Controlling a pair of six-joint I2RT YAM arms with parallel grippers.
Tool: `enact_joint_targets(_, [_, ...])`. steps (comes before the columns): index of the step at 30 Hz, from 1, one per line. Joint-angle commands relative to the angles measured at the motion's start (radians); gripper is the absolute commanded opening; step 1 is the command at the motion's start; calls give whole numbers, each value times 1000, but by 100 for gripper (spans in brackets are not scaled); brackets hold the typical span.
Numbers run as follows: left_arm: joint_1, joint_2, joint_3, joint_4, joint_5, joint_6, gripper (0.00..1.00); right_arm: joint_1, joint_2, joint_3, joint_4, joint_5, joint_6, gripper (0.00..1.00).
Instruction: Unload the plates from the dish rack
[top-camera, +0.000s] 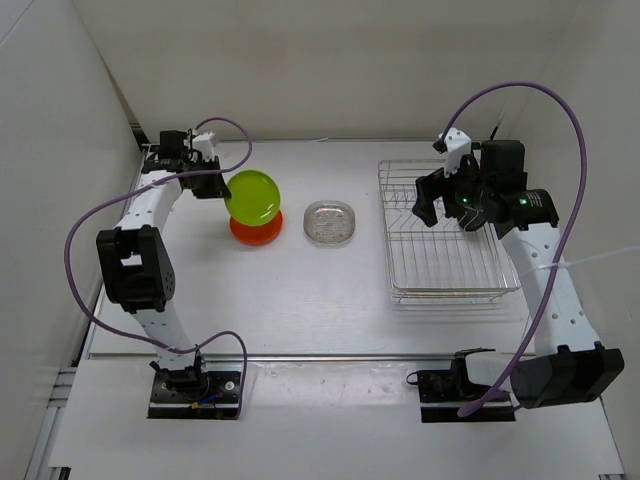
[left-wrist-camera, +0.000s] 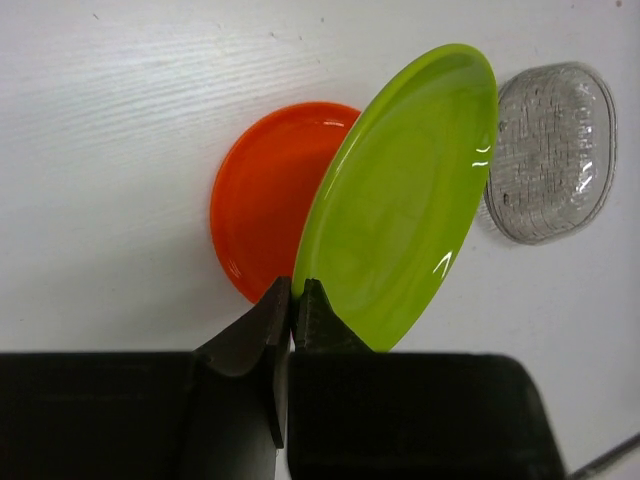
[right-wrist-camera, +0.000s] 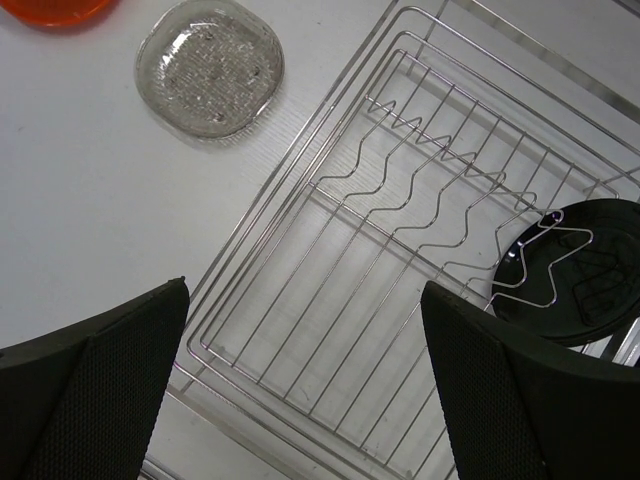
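The orange one is below my left gripper. Next I lower it to put the yellow-green plate onto the orange plate (top-camera: 256, 230) (left-wrist-camera: 265, 195) and let go of its rim.
My left gripper (top-camera: 222, 186) is shut on the rim of the yellow-green plate (top-camera: 252, 195), held tilted just above the orange plate (top-camera: 256, 230) on the table. In the left wrist view the jaws (left-wrist-camera: 293, 290) pinch the yellow-green plate (left-wrist-camera: 400, 200) over the orange plate (left-wrist-camera: 265, 195). The clear plate (top-camera: 330, 222) lies flat mid-table; it also shows in the left wrist view (left-wrist-camera: 552, 150) and the right wrist view (right-wrist-camera: 210, 65). My right gripper (top-camera: 428, 205) is open above the silver dish rack (top-camera: 440, 280). The black plate (right-wrist-camera: 585, 265) stands among the prongs of the rack (right-wrist-camera: 330, 330).
White walls enclose the table at the left and the back. A purple cable loops over each arm. The rack stands at the right side of the table.
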Motion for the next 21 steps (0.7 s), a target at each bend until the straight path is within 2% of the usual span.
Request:
enact_joint_targets(1, [10, 36, 19, 5, 195, 36, 11, -1, 17, 44, 7, -10, 12, 100])
enact_joint_targets(6, [48, 137, 65, -17, 267, 36, 11, -1, 17, 44, -22, -42, 3, 100])
enact_joint_targets(10, [58, 198, 74, -17, 267, 27, 11, -1, 8, 44, -22, -42, -6, 100])
enact_joint_targets(21, [87, 229, 84, -17, 258, 27, 11, -1, 8, 44, -22, -71, -6, 100])
